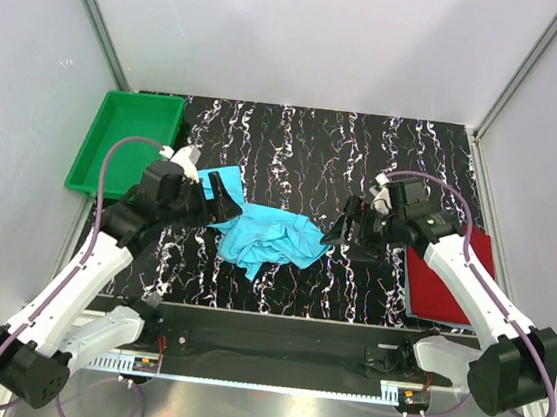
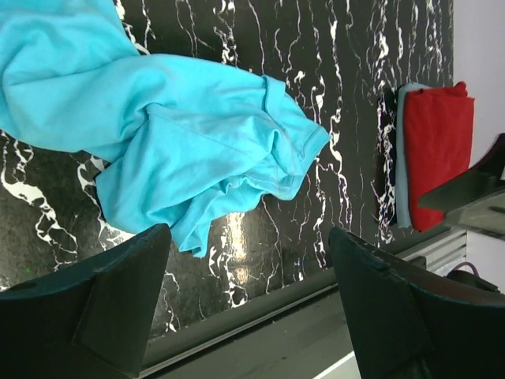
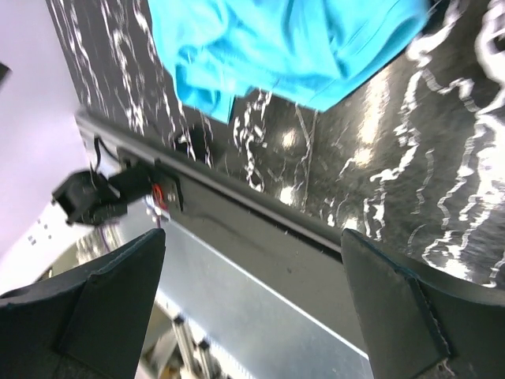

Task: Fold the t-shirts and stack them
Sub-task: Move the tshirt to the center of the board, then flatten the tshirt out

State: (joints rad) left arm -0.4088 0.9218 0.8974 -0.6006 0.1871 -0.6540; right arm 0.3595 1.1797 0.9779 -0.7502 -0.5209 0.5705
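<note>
A narrow tip sticks out from the near edge of the turquoise t-shirt. I will move my left gripper back and down onto the cloth at that tip's base (image 1: 242,260) (image 2: 183,232).
The turquoise t-shirt (image 1: 261,232) lies crumpled on the black marbled table, a little left of the middle. It also shows in the left wrist view (image 2: 173,134) and in the right wrist view (image 3: 284,39). The dark red t-shirt (image 1: 452,274) lies as a folded rectangle on a grey layer at the right edge, and it shows in the left wrist view (image 2: 438,150). My left gripper (image 1: 225,202) is open and empty at the shirt's upper left edge. My right gripper (image 1: 344,232) is open and empty just right of the shirt.
A green plastic tray (image 1: 115,145) stands at the back left corner. White walls and metal frame posts close in the table. A dark rail (image 1: 283,345) runs along the near edge between the arm bases.
</note>
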